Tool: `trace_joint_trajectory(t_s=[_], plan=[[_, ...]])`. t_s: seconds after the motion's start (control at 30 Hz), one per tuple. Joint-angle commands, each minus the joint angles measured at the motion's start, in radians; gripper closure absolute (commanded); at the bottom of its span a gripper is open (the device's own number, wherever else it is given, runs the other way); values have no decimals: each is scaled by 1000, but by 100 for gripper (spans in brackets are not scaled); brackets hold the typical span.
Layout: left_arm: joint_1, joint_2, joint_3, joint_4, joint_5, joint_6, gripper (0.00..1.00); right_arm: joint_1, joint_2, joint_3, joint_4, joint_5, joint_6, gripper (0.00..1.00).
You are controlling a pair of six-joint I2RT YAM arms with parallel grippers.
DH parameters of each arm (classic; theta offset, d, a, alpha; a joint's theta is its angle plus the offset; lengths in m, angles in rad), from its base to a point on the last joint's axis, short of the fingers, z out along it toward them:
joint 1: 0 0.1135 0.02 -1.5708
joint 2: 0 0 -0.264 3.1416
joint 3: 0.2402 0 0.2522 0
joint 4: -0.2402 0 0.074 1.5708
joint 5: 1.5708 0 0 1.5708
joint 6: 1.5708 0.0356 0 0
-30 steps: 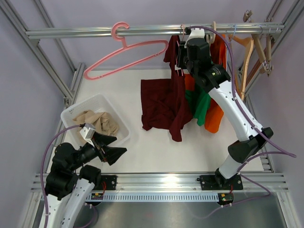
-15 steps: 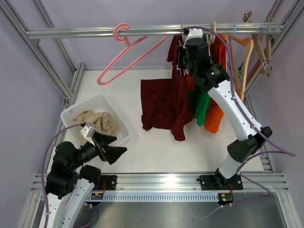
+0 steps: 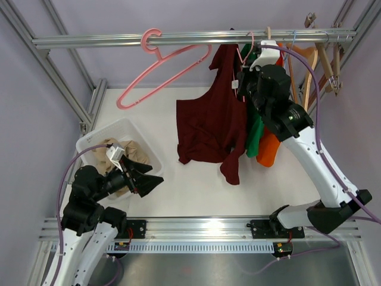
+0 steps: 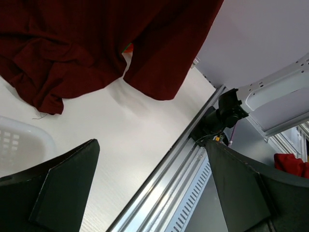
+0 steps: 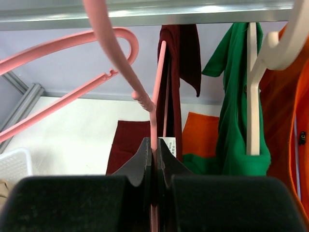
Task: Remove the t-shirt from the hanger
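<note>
I will next move my left gripper across the table onto the end of the t-shirt's near sleeve, since that lies to its right in the top view.
A maroon t-shirt (image 3: 211, 122) hangs on a pink hanger (image 3: 244, 50) just below the rail, its lower part draped onto the white table. My right gripper (image 3: 243, 80) is shut on that hanger's thin neck. In the right wrist view the neck (image 5: 154, 121) runs straight down between the closed jaws of the right gripper (image 5: 154, 142), with the t-shirt (image 5: 176, 72) behind it. My left gripper (image 3: 152, 179) stands wide open low at the near left, holding nothing. The left wrist view shows the left gripper (image 4: 150, 143) open, with the t-shirt's hem (image 4: 96, 48) far ahead.
An empty pink hanger (image 3: 158, 59) dangles from the rail (image 3: 89, 40) to the left. Green (image 3: 255, 128) and orange (image 3: 269, 149) shirts and wooden hangers (image 3: 315, 59) hang to the right. A white basket (image 3: 119, 126) with beige cloth (image 3: 126, 152) sits beside my left gripper.
My right gripper has shut on the hanger's neck and pulled it right and outward, the maroon t-shirt swinging with it. The left arm has shifted slightly.
</note>
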Motion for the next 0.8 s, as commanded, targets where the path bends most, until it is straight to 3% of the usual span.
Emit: trace_joint_trajectory(t_s=[0.0, 0.13, 0.23, 0.33, 0.37, 0.43, 0.47, 0.5, 0.57, 0.77], plan=[[2, 56, 49, 138, 74, -63, 1, 12, -60, -47, 162, -9, -27, 100], [-10, 139, 109, 158, 82, -64, 1, 41, -147, -143, 136, -11, 17, 100], [-67, 182, 157, 169, 38, -69, 1, 120, -221, -254, 142, 100, 51, 100], [-254, 248, 178, 169, -121, -49, 1, 192, -290, -333, 160, 210, 100, 100], [-418, 284, 184, 170, -196, -41, 1, 243, -304, -346, 162, 240, 120, 100], [-612, 323, 192, 172, -477, -11, 1, 280, -327, -366, 147, 329, 138, 100], [-798, 343, 195, 191, -587, 3, 1, 298, -338, -373, 145, 343, 163, 100], [-884, 388, 197, 210, -781, 19, 1, 305, -347, -395, 145, 353, 175, 100], [-1049, 453, 226, 263, -905, 62, 1, 311, -379, -424, 165, 366, 209, 100], [-1199, 772, 347, 403, -1015, 123, 1, 360, -443, -504, 214, 406, 255, 100]])
